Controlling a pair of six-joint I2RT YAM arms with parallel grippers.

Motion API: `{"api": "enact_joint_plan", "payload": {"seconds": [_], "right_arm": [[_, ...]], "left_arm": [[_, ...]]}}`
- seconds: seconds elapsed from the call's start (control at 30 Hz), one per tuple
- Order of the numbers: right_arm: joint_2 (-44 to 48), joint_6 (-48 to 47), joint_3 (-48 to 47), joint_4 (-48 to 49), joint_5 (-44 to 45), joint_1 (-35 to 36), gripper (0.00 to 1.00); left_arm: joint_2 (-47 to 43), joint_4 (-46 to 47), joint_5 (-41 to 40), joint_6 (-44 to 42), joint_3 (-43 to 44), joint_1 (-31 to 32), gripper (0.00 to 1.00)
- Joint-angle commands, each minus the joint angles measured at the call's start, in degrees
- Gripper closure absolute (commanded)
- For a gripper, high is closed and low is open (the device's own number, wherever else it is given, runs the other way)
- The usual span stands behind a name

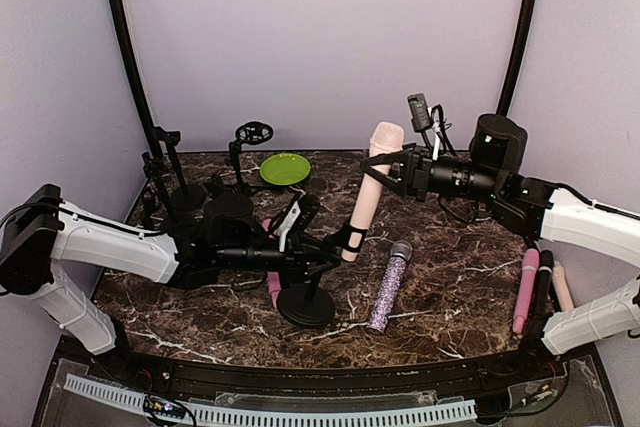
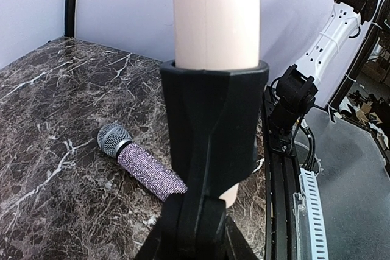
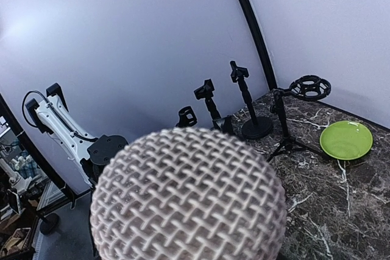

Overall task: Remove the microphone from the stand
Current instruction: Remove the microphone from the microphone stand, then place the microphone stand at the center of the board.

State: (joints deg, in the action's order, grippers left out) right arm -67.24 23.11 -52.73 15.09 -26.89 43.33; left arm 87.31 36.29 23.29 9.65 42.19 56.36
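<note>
The left gripper carries the stand outward next. It lowers its round base [image 1: 305, 305] to release on the bare marble below and outward of the gripper, clear of microphones.
A peach microphone [image 1: 368, 192] stands tilted in the black clip [image 1: 351, 239] of a desk stand with a round base [image 1: 305, 305]. In the left wrist view its body [image 2: 214, 16] sits inside the clip [image 2: 213, 120]. My left gripper [image 1: 322, 250] is shut on the stand's neck just below the clip; its own fingers barely show in the left wrist view. My right gripper [image 1: 392, 173] is closed around the microphone's upper body under the head. The mesh head [image 3: 189, 196] fills the right wrist view and hides the right fingers.
A purple glitter microphone [image 1: 388, 285] lies on the marble beside the base, also in the left wrist view [image 2: 143, 162]. Pink [image 1: 525, 292], black and beige microphones lie at the right. A green plate [image 1: 285, 168] and several empty stands [image 1: 170, 172] are at the back left.
</note>
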Motion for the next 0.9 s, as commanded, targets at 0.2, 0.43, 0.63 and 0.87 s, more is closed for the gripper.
{"api": "enact_joint_plan", "payload": {"seconds": [0.2, 0.43, 0.63, 0.87], "right_arm": [[2.1, 3.6, -4.7, -1.2, 17.2, -1.7, 1.00], [1.8, 5.4, -6.2, -3.5, 22.4, -1.8, 1.00], [1.1, 5.2, -6.9, -3.2, 22.2, -1.7, 1.00], [2.5, 1.5, -7.6, -8.2, 27.4, -1.8, 1.00]], "left_arm": [[1.3, -4.0, -2.0, 0.1, 0.8, -0.4, 1.00], [1.7, -4.1, -3.1, -0.3, 0.6, -0.4, 1.00], [1.3, -3.3, -3.7, -0.2, 0.1, -0.4, 1.00], [0.1, 0.8, -6.6, -0.3, 0.4, -0.5, 1.00]]}}
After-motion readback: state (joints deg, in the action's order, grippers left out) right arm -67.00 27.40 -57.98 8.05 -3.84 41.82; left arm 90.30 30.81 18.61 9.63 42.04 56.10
